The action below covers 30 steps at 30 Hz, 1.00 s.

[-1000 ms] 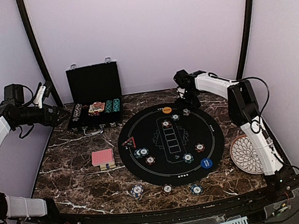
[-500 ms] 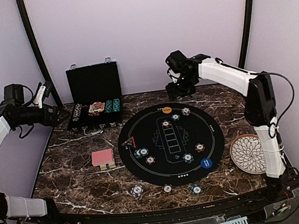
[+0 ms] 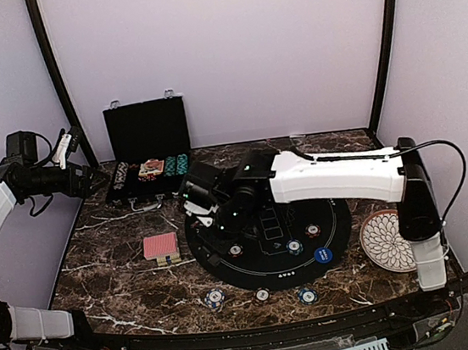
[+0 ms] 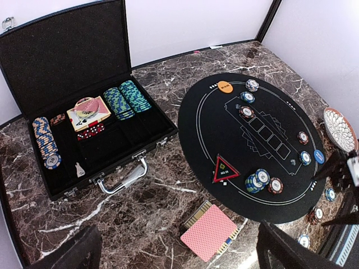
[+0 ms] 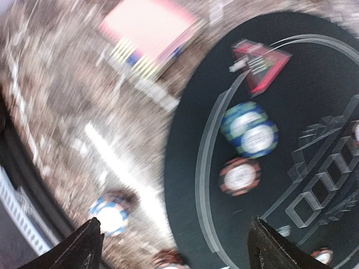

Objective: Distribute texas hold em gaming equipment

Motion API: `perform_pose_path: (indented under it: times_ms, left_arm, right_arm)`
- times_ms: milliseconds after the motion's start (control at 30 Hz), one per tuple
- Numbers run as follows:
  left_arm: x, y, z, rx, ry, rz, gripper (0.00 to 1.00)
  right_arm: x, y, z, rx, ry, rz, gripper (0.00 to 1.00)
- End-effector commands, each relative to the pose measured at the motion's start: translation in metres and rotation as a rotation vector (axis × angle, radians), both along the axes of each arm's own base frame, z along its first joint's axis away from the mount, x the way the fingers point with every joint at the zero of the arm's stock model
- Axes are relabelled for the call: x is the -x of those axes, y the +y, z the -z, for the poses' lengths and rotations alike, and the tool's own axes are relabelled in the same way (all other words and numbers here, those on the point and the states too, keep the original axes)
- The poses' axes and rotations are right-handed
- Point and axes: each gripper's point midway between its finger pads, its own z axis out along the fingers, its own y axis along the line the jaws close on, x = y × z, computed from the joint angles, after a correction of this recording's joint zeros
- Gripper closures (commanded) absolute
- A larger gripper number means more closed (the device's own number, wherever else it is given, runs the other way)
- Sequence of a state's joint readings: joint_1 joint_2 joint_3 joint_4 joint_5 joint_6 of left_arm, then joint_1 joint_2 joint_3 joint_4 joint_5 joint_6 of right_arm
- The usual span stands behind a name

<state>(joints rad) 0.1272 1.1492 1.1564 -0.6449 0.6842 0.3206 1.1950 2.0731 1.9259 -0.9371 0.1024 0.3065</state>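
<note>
The right gripper moves off the mat and down around the blue-rimmed chip nearest the deck next. That chip lies below on the marble beyond the mat's edge.
The red-backed card deck (image 3: pixel 161 247) lies on the marble left of the black mat (image 3: pixel 333 214); it also shows in the left wrist view (image 4: pixel 209 232) and the right wrist view (image 5: pixel 147 29). Several poker chips (image 3: pixel 294 246) lie on the mat. A blue chip stack (image 5: pixel 249 130), a red chip (image 5: pixel 239 175) and the red triangle token (image 5: pixel 261 67) lie under my right gripper (image 3: pixel 212 207), which hovers open and empty (image 5: pixel 174 221) over the mat's left edge. The orange disc (image 4: pixel 225 87) and blue disc (image 3: pixel 323 255) sit on the mat's rim. My left gripper (image 3: pixel 89 180) is open and empty (image 4: pixel 179 227), raised at far left.
An open black case (image 3: pixel 147 151) with chip rows, dice and cards stands at the back left. A white patterned plate (image 3: pixel 385 242) is at the right edge. Three chips (image 3: pixel 215 297) lie on the marble in front of the mat. The right wrist view is motion-blurred.
My right arm has swung from the back right of the table across the mat to its left edge. The left arm has not moved.
</note>
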Motion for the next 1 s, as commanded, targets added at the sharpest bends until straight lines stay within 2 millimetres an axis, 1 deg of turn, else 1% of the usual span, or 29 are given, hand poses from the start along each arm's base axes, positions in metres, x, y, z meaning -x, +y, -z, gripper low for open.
perform_pose_path:
  times_ms: [0, 33, 100, 300, 600, 733, 833, 967]
  left_arm:
    - [0.008, -0.001, -0.002, 0.008, -0.004, 0.010, 0.01]
    - [0.008, -0.002, -0.002, 0.009, -0.004, 0.009, 0.01]
    - [0.008, -0.002, -0.002, 0.010, -0.005, 0.011, 0.01]
    - [0.008, -0.003, -0.002, 0.013, -0.001, 0.016, 0.01]
    - [0.008, -0.003, -0.006, 0.017, -0.007, 0.017, 0.01]
    - [0.009, -0.002, -0.008, 0.010, -0.010, 0.016, 0.01]
    - [0.009, -0.002, -0.008, 0.007, -0.009, 0.014, 0.01]
    - [0.009, -0.002, -0.009, 0.006, -0.011, 0.013, 0.01]
  right_arm:
    - [0.038, 0.004, 0.026, 0.067, 0.110, -0.099, 0.09]
    - [0.048, 0.007, 0.032, 0.073, 0.137, -0.130, 0.09]
    - [0.060, 0.012, 0.043, 0.076, 0.175, -0.166, 0.09]
    - [0.076, 0.026, 0.068, 0.083, 0.209, -0.252, 0.10]
    - [0.087, 0.034, 0.084, 0.099, 0.217, -0.295, 0.11]
    - [0.089, 0.037, 0.086, 0.105, 0.218, -0.309, 0.13]
    - [0.090, 0.038, 0.088, 0.104, 0.223, -0.314, 0.16]
    - [0.091, 0.038, 0.090, 0.112, 0.227, -0.318, 0.23]
